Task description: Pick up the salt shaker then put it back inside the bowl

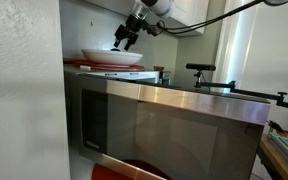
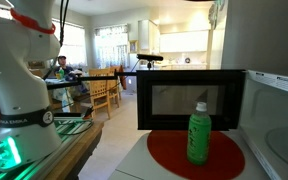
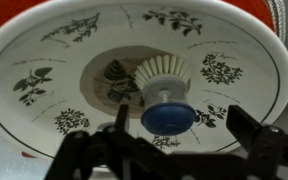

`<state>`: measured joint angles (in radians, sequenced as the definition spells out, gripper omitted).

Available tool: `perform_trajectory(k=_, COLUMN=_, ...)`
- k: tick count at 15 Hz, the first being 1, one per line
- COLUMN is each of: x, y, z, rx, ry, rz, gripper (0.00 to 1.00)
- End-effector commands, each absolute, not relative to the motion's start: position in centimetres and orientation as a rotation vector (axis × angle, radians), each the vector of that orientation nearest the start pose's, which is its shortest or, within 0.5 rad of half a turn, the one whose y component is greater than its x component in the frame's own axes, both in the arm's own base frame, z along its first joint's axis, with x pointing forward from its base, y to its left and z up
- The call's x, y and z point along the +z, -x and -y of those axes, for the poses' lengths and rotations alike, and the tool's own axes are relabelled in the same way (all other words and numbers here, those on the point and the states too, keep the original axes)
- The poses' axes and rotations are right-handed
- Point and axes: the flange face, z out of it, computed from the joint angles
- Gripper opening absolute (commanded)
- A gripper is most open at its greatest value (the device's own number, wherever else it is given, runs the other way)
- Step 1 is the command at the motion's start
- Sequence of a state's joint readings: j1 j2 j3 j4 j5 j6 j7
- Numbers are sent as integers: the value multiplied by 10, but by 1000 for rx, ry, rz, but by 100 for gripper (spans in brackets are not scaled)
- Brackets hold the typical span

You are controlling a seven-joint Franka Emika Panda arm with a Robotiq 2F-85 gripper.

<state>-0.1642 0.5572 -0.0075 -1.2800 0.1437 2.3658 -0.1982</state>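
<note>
I should lower my gripper toward the bowl [image 3: 254, 60] and close it on the dish brush's blue cap [image 3: 168, 119], because my gripper is still above with that cap beyond the tips of its open fingers.
In the wrist view the dish brush [image 3: 162, 75] has a pale ribbed body and a blue cap. It sits at the centre of the white bowl [image 3: 254, 60], which has dark leaf prints, with its cap towards the camera. My gripper [image 3: 179, 113] is open, with one dark finger on each side of the cap and not touching it. In an exterior view the gripper [image 1: 124, 45] hangs just over the bowl [image 1: 112, 57], which stands on top of the microwave. The dish brush's dark top just shows above the bowl's rim there.
The bowl rests on a flat red-edged tray [image 1: 79, 65] on the steel microwave [image 1: 164, 120]. A small dark stubby object [image 1: 159, 72] stands beside it. In an exterior view a microwave stands open with a green bottle [image 2: 198, 135] on a red plate [image 2: 219, 158].
</note>
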Motion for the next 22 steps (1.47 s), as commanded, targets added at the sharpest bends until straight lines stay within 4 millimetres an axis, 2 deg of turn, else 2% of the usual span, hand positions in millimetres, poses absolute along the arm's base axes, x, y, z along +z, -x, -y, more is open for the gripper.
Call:
perform_trajectory(k=1, x=483, y=-757, z=126, rx=-895, ry=3000, rz=-59, gripper=100)
perform_trajectory(k=8, x=472, y=-766, z=126, rx=-987, ry=2991, rz=-51, gripper=100)
perform_trajectory(k=22, x=458, y=-773, z=126, rx=-1047, ry=2971, rz=-56, gripper=100)
